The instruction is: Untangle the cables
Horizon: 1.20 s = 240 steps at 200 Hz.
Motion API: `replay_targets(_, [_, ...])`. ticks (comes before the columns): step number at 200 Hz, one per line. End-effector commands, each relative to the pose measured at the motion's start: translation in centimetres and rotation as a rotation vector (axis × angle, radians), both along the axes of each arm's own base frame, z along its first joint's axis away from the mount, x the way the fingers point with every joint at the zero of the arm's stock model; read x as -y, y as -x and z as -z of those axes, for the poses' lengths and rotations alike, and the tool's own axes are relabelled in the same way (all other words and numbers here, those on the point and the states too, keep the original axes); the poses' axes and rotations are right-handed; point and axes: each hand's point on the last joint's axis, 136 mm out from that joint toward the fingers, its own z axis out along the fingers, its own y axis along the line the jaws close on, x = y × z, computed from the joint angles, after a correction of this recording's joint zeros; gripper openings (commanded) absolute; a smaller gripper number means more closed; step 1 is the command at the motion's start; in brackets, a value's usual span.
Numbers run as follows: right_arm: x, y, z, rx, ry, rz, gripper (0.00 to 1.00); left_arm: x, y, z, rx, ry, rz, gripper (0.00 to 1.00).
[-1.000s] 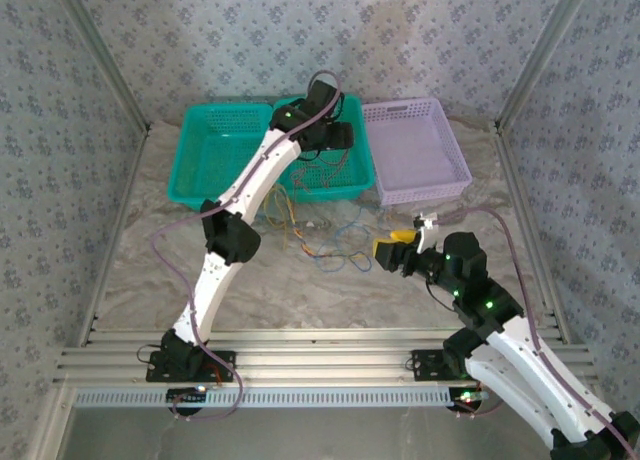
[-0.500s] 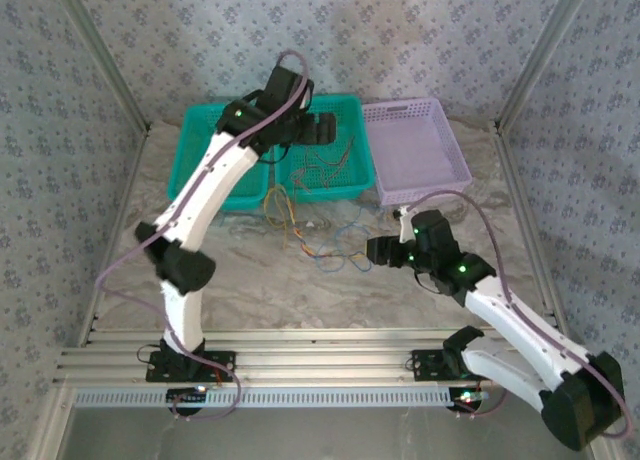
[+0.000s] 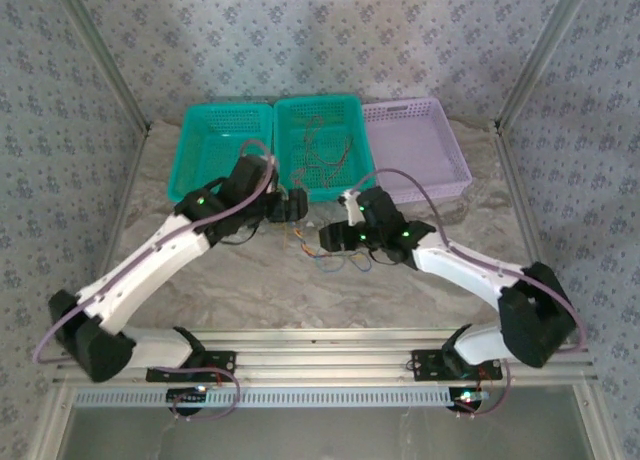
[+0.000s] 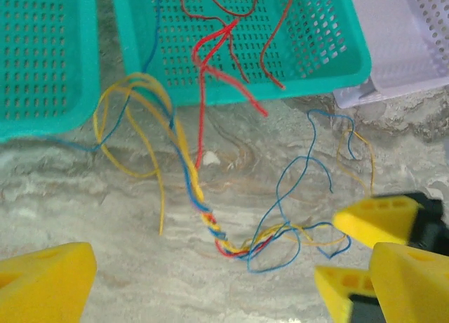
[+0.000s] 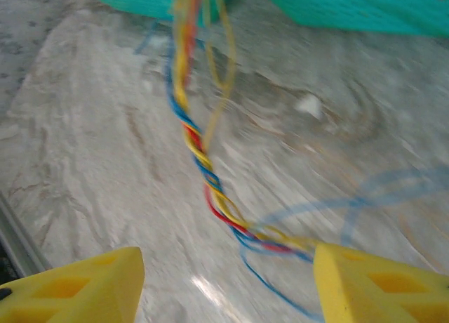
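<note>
Next, my right gripper moves outward along the braid [image 5: 203, 172] toward the teal baskets and closes on the braid's far end [image 5: 184, 105], since the red cable splits off there.
The cables are thin red, yellow and blue strands. They twist into a braid [image 4: 210, 228] on the marble table, also seen from above as the tangle [image 3: 333, 263]. Red strands [image 4: 224, 38] trail up into the middle teal basket [image 3: 318, 103], and yellow loops [image 4: 133, 109] lie at its front rim. My left gripper [image 3: 293, 206] hovers open just left of the tangle, nothing between its fingers [image 4: 49, 281]. My right gripper [image 3: 332, 238] stands open low over the braid [image 5: 203, 172], whose end runs close by one finger [image 5: 379, 288]. The right gripper's yellow finger [image 4: 379, 219] is in the left wrist view.
A second teal basket [image 3: 190, 155] sits at the back left and a lilac basket [image 3: 462, 170] at the back right, both against the wall. Loose blue loops [image 4: 302, 189] spread right of the braid.
My left arm has come back from over the middle basket to high above the table and its jaws have opened wide. My right arm has reached forward and left to the tangle.
</note>
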Motion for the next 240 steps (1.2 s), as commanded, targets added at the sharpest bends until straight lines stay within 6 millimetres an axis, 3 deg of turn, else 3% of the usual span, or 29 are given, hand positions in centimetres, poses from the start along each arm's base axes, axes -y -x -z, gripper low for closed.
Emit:
replay_targets(1, [-3.9, -0.8, -1.2, 0.096, -0.028, -0.095, 0.67, -1.3, 1.0, -2.6, 0.087, 0.133, -0.069, 1.0])
replay_targets(44, [-7.3, -3.4, 1.5, 0.109, 0.009, -0.121, 0.68, -4.7, 4.0, -1.2, 0.083, 0.147, -0.129, 1.0])
replay_targets(90, [-8.9, -5.3, 3.9, 0.11, 0.066, -0.116, 0.65, -6.9, 5.6, 0.3, 0.073, 0.132, -0.173, 0.99])
replay_targets(103, [-9.4, -5.5, 4.0, 0.129, 0.067, -0.127, 0.58, -7.2, 5.9, 0.6, 0.069, 0.126, -0.182, 0.99])
replay_targets(118, [-9.4, -5.5, 4.8, 0.124, 0.084, -0.134, 0.44, -7.5, 6.1, 0.8, 0.07, 0.127, -0.19, 0.99])
replay_targets(122, [-9.9, -6.1, 3.7, 0.146, 0.069, -0.133, 0.39, -7.7, 6.1, 0.9, 0.071, 0.128, -0.194, 0.99])
replay_targets(143, [-9.6, -6.2, 3.7, 0.146, 0.085, -0.136, 0.18, -8.1, 6.4, 1.3, 0.071, 0.133, -0.206, 0.99])
replay_targets(176, [-9.3, -5.4, 1.0, 0.18, 0.053, -0.181, 0.0, -8.6, 6.9, 1.8, 0.065, 0.132, -0.216, 0.99])
replay_targets(207, [-8.5, -3.7, -5.3, 0.288, -0.013, -0.225, 0.0, -9.0, 7.1, 1.9, 0.07, 0.131, -0.224, 0.99])
replay_targets(212, [-7.8, -3.0, -4.8, 0.284, 0.0, -0.229, 0.0, -9.0, 7.2, 2.0, 0.071, 0.131, -0.225, 0.99])
replay_targets(240, [-6.0, -1.7, -9.0, 0.354, -0.028, -0.228, 0.0, -8.9, 7.2, 2.2, 0.066, 0.139, -0.225, 0.99])
